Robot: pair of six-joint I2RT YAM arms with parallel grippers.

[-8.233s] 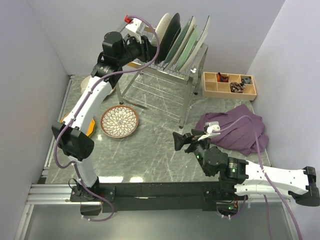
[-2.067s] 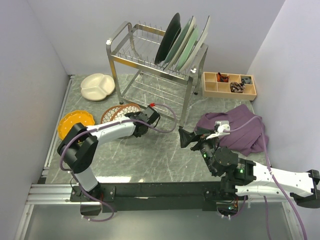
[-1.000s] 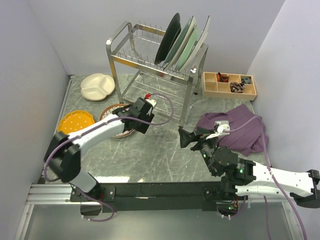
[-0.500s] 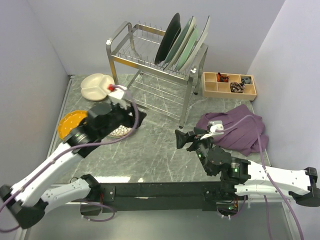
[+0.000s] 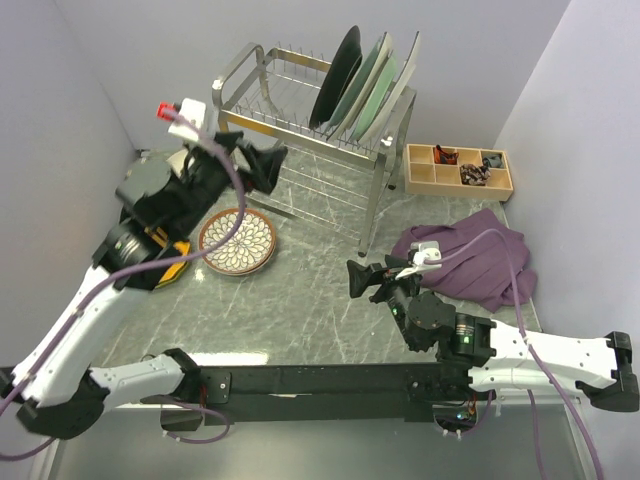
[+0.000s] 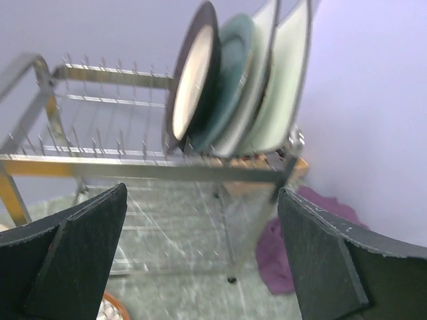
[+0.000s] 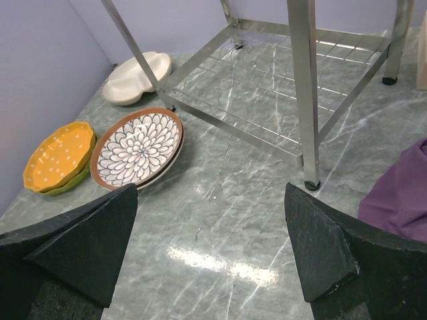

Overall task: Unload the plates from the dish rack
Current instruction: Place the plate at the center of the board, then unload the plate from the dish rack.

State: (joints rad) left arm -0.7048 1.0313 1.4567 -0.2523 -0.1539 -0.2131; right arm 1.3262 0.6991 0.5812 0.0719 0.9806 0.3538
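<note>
The left gripper moves outward and to the right in the top view onto the dark-rimmed cream plate's near edge [image 5: 318,115] [image 6: 209,90] next, because the plate's open side borders empty rack.
The dish rack [image 5: 300,120] stands at the back, and several plates [image 5: 362,85] lean upright at its right end. In the left wrist view they are a dark-rimmed cream plate [image 6: 193,77], a grey-blue one [image 6: 230,87] and paler ones [image 6: 287,80]. My left gripper [image 5: 255,160] hovers open and empty at the rack's left front, level with the upper tier [image 6: 133,167]. On the table lie a brown petal plate [image 7: 137,148], an orange dotted plate [image 7: 59,155] and a cream divided plate [image 7: 139,77]. My right gripper [image 5: 360,280] hangs open and empty near the table's middle.
A wooden compartment tray [image 5: 458,170] sits at the back right. A purple cloth [image 5: 470,260] lies in front of it, right of the rack's front leg [image 7: 303,87]. The left arm hides the cream plate in the top view. Walls close in on three sides.
My left arm has risen from the brown petal plate on the table up toward the rack, and its jaws have spread wide. The right arm has barely shifted.
</note>
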